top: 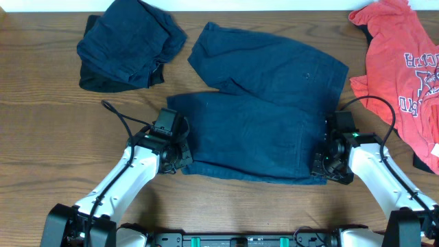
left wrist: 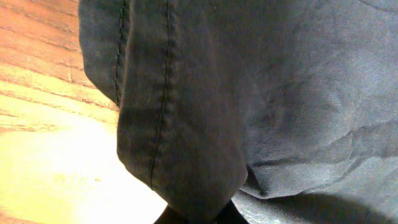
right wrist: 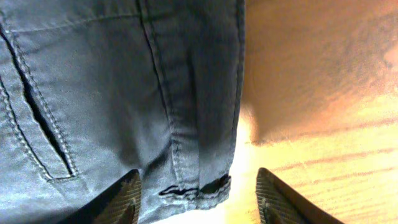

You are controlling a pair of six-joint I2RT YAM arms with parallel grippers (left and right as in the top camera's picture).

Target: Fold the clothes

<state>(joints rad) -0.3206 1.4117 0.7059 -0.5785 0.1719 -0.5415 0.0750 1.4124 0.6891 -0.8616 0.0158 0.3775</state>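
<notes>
I will next lift my left gripper, then move it outward over the far leg's end [top: 207, 45] by the crumpled pile and release the hem from above, as the legs lie apart.
Dark navy shorts [top: 260, 116] lie spread in the middle of the table, one leg angled toward the back. My left gripper [top: 180, 154] is at their front left corner. In the left wrist view the seamed hem [left wrist: 161, 112] bunches down to a point in my jaws [left wrist: 199, 219], which are shut on it. My right gripper [top: 324, 165] is at the front right corner. In the right wrist view its fingers [right wrist: 199, 199] are open, straddling the waistband edge with its pocket slit and belt loop [right wrist: 186, 143].
A crumpled pile of dark navy and black clothes [top: 130, 44] sits at the back left. A red-orange T-shirt [top: 405, 62] with printed lettering lies at the right edge. The wooden table [top: 41, 123] shows bare at the left.
</notes>
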